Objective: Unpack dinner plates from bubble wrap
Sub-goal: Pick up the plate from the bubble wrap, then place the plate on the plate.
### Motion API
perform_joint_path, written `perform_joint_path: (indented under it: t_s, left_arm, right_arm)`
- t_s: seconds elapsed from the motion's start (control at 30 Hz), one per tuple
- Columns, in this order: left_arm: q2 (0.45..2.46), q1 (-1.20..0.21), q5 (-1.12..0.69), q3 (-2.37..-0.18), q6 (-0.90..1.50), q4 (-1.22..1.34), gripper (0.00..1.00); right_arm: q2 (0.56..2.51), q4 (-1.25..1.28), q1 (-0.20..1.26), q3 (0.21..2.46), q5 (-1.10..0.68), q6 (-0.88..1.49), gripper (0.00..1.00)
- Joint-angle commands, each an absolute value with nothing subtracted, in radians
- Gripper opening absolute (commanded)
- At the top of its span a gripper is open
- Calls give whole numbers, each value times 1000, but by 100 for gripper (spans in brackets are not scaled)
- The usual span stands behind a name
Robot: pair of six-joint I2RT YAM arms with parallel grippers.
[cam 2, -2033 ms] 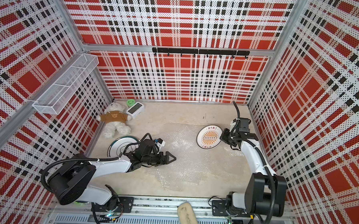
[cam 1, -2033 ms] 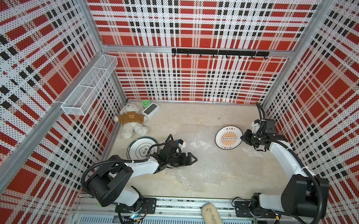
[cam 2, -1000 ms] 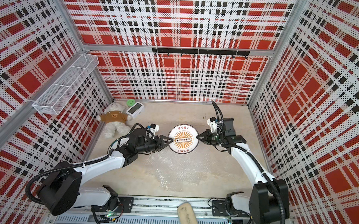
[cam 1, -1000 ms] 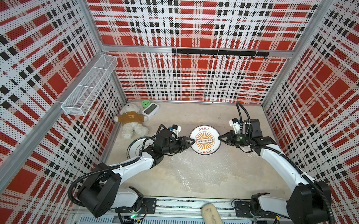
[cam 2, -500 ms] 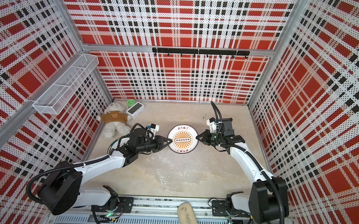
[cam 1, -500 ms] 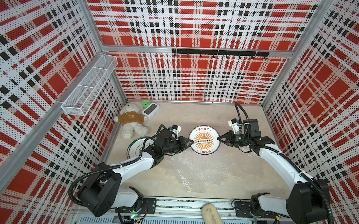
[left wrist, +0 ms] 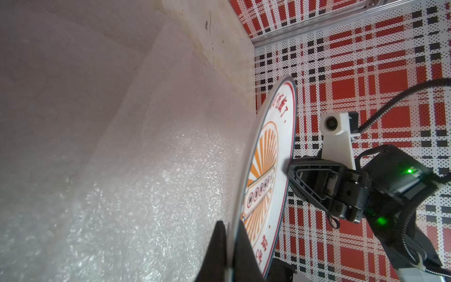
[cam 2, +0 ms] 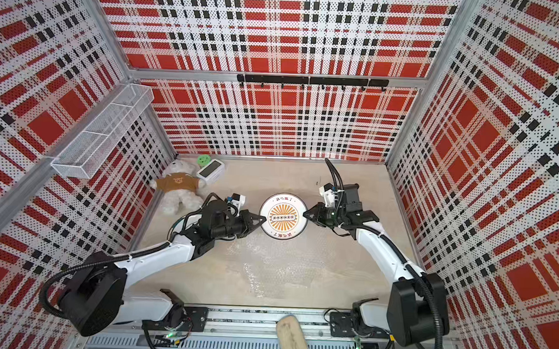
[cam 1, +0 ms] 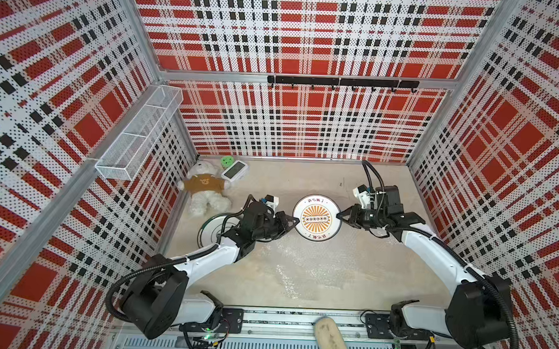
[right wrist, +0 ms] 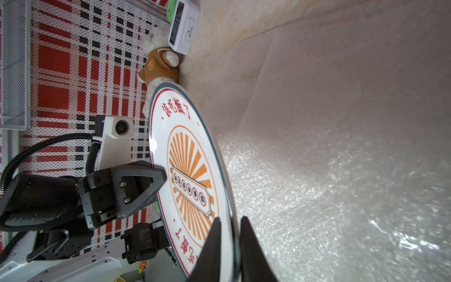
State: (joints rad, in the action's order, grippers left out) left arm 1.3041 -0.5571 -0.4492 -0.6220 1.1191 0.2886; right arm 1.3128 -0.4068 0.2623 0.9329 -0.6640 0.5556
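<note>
The plate is unwrapped, so my left gripper will swing toward the side of the basket next, down onto the dark-banded plate (cam 1: 212, 229) below it there.
A white dinner plate (cam 1: 316, 217) (cam 2: 282, 217) with an orange sunburst and red lettering hangs above the table's middle, between both arms. My left gripper (cam 1: 297, 220) (left wrist: 230, 223) is shut on its left rim. My right gripper (cam 1: 338, 215) (right wrist: 230, 218) straddles the opposite rim, its jaws slightly apart with a thin gap beside the rim. Bubble wrap (cam 1: 300, 257) (right wrist: 329, 171) lies flat on the table beneath the plate. Another dinner plate (cam 1: 212, 226), with a dark rim band, lies on the table, partly under my left arm.
A teddy bear (cam 1: 204, 188) and a white device (cam 1: 234, 170) lie in the far left corner. A wire basket (cam 1: 140, 137) hangs on the left wall. A hook rail (cam 1: 340, 82) runs along the back wall. A wooden handle (cam 1: 330, 342) pokes in at the front edge.
My right gripper carried the sunburst plate from the right to the middle. My left gripper rose and closed on its left rim. The right jaws have just parted a little.
</note>
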Motion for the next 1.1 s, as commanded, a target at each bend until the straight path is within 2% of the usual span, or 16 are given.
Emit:
perform_joint_path:
  t_s: [0.0,0.03,0.13,0.23,0.3,0.33,0.37,0.5,0.67,0.9,1.07]
  left_arm:
    - [1208,-563,-388,-598,1136,256,0]
    - [1168,-556,-365,-586,1137,217,0]
    - [1028,-517,-297,-531,1149,98,0]
    - [860,-459,-221,-509,1133,-128,0]
    - [747,-399,-188,-496,1127,-260,0]
    - [687,-352,-183,-483,1130,-317,0]
    - [641,-312,-190,-473,1131,-364,0]
    - [527,-51,-258,-468,1080,-527,0]
    - [549,229,-375,-431,1028,-534,0]
    - [652,436,-454,-405,965,-469,0]
    - [677,507,-468,-390,929,-461,0]
  right_arm:
    - [1319,-328,272,978,-652,555,36]
    - [1325,-324,273,992,-650,553,44]
    - [1340,-300,273,1029,-659,557,61]
    - [1343,-269,273,1050,-683,559,74]
    - [1335,-246,277,1049,-707,569,85]
    - [1327,-226,284,1043,-718,576,97]
    - [1318,-212,298,1035,-723,578,100]
    - [1272,-195,395,1008,-706,542,100]
    - [1227,-39,516,906,-734,563,100]
    - [1221,-31,594,854,-702,532,100]
    - [1223,-10,597,837,-706,538,100]
